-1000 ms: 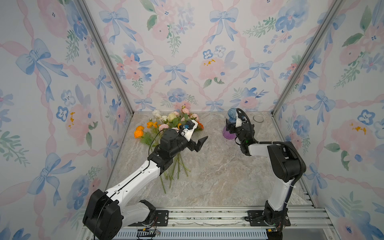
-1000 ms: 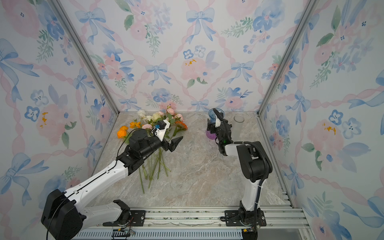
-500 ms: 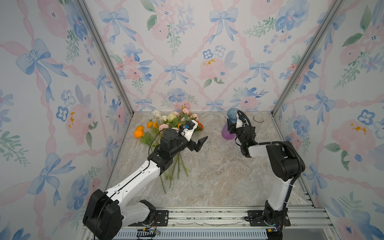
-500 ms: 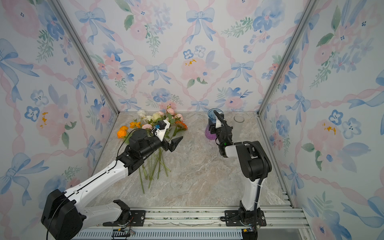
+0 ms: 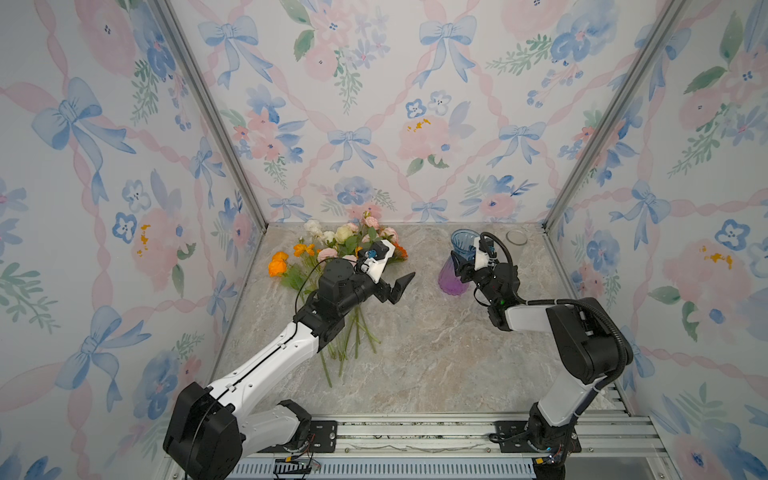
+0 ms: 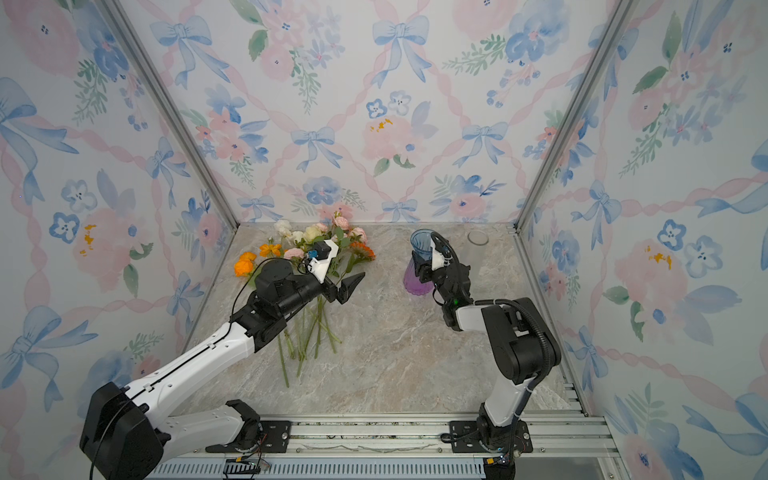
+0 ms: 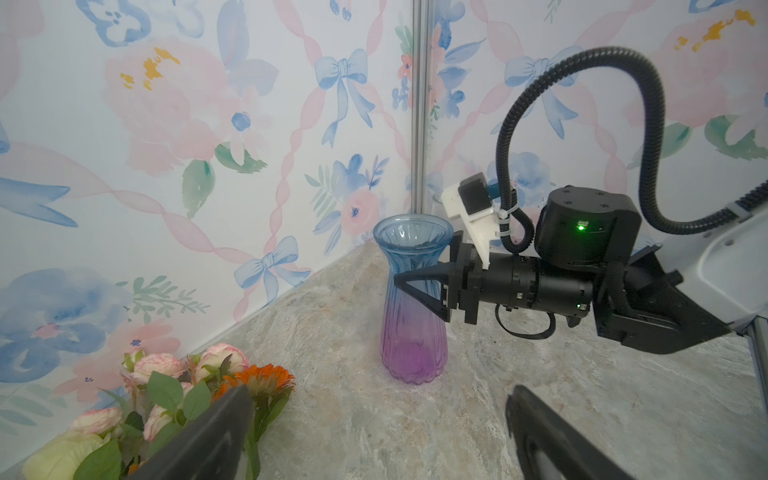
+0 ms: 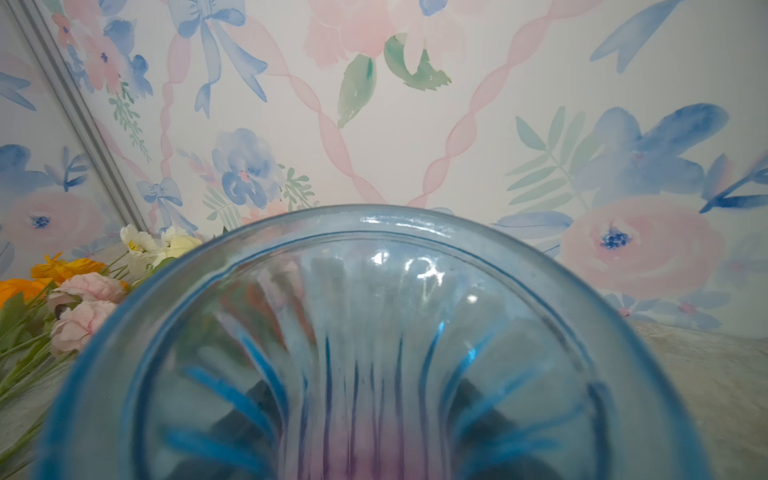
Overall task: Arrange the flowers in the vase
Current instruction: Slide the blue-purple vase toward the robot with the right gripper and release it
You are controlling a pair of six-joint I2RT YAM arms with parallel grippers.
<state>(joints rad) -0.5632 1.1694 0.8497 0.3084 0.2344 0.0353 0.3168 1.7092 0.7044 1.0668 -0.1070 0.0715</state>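
Note:
My right gripper will next carry the vase (image 5: 451,278) back to the bare marble beside the stems and let go of it, since that spot is clear.
The flowers (image 5: 332,249) (image 6: 307,245) lie in a loose bunch at the back left of the marble table, blooms toward the back wall, stems toward the front. The ribbed vase (image 5: 451,278) (image 6: 415,282) (image 7: 413,332), glass, blue on top and purple below, stands upright at the back right. My right gripper (image 5: 461,266) (image 6: 422,266) (image 7: 415,274) is shut on the ribbed vase's narrow neck from the right; its wrist view is filled by the ribbed vase (image 8: 374,291). My left gripper (image 5: 390,291) (image 6: 347,286) (image 7: 378,401) hangs open and empty above the bunch's right edge, facing the ribbed vase.
A tall clear glass vase stands in the back right corner. Flower-print walls close off the table on the left, back and right. A metal rail (image 5: 415,432) with both arm bases runs along the front edge.
My right gripper's jaws have closed onto the ribbed vase's neck. The left arm and the flowers have not moved.

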